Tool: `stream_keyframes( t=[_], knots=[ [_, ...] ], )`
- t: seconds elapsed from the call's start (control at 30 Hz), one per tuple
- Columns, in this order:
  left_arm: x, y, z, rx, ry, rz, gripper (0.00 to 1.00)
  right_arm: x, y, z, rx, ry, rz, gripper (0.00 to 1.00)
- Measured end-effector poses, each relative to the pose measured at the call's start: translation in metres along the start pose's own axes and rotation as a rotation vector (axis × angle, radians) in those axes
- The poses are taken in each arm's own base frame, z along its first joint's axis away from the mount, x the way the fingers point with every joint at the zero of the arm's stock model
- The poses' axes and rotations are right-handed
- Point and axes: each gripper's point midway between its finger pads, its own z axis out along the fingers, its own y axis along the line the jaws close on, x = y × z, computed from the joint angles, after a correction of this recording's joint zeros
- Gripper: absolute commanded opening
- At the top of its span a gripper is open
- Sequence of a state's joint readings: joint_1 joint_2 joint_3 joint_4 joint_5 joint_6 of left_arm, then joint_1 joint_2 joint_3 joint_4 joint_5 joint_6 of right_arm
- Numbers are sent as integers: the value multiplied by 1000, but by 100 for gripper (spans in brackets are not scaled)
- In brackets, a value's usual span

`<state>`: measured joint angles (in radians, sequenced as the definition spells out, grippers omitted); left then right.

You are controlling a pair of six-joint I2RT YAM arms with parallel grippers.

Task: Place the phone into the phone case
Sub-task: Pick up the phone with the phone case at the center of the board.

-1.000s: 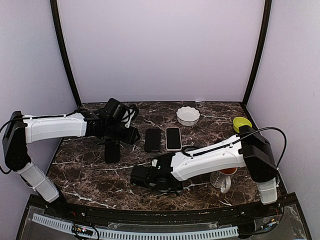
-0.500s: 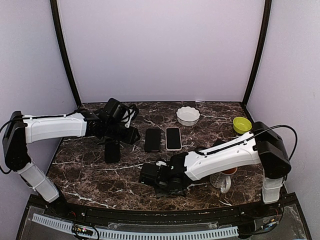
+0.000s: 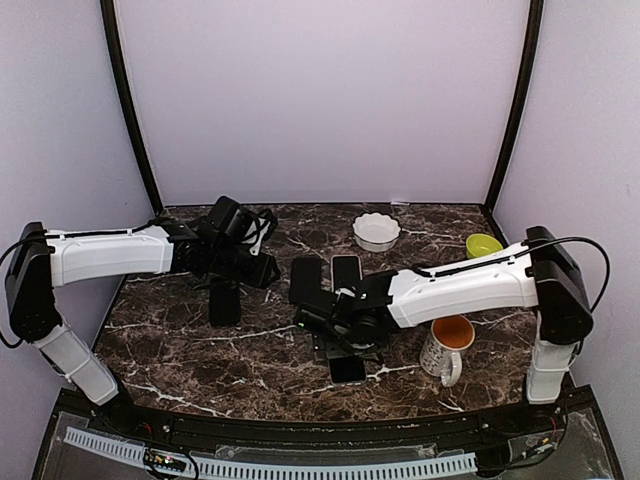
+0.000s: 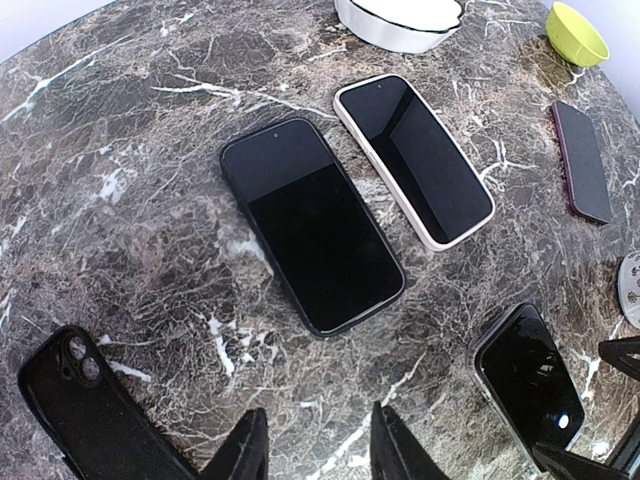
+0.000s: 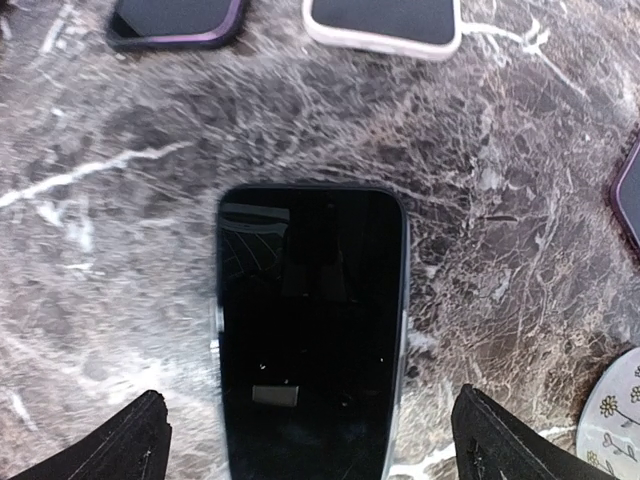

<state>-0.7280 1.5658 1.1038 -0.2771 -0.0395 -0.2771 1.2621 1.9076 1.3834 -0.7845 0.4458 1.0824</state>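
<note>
The right gripper's open fingers are already clear of both, so the right gripper needs to move down toward the marble and close on the long sides of the black phone.
A black phone (image 5: 310,330) with a silver rim lies flat, screen up, on the marble near the front edge (image 3: 347,368). My right gripper (image 5: 315,445) hovers over it, open wide, its fingers well clear of both long sides. It sits just behind the phone in the top view (image 3: 342,338). An empty black phone case (image 4: 90,420) with a camera cutout lies at the left (image 3: 224,303). Beside it my left gripper (image 4: 318,455) is open over bare marble (image 3: 243,262).
A dark phone (image 3: 305,278) and a white-cased phone (image 3: 346,272) lie side by side mid-table. A purple phone (image 4: 582,160) lies right of them. A mug (image 3: 445,347) stands front right; a white bowl (image 3: 377,230) and a green bowl (image 3: 484,244) are at the back.
My right gripper went from nearly shut to wide open and swung right and back, leaving the black phone on the table. The left arm has not moved.
</note>
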Motion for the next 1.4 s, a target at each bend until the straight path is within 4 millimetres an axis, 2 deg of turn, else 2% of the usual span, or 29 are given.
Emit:
stream_keyframes(
  t=[0.23,0.47,0.57,0.73,0.83,0.9,1.0,1.07,1.1,1.2,1.3,1.4],
  knots=[
    [3,1,1,-2,6,-1,37,25,-9,26,15,73,-16,98],
    [1,1,1,1,-2,-2,36,33,3,38,-20,100,-28,91],
    [0,1,1,1,-4,-2,36,31,6,39,-20,103,-31,83],
    [-1,2,1,0,-7,-5,37,30,9,39,-22,102,-28,61],
    [-1,2,1,0,-7,-5,37,29,9,39,-20,97,-32,51],
    [-1,2,1,0,-7,-5,37,28,9,39,-18,92,-36,48],
    [-1,2,1,3,-6,-5,42,28,11,37,-22,81,-58,44],
    [0,-1,1,21,-3,-5,50,27,12,35,-21,60,-81,40],
    [0,-4,1,38,-2,-1,56,26,13,34,-20,42,-96,39],
    [-1,-19,-1,124,-3,5,66,15,17,19,-17,-63,-127,37],
    [-2,-38,-12,249,-42,10,76,-1,24,-8,-54,-203,-148,36],
    [-6,-55,-39,377,-142,15,80,-27,30,-46,-97,-364,-144,36]
  ],
)
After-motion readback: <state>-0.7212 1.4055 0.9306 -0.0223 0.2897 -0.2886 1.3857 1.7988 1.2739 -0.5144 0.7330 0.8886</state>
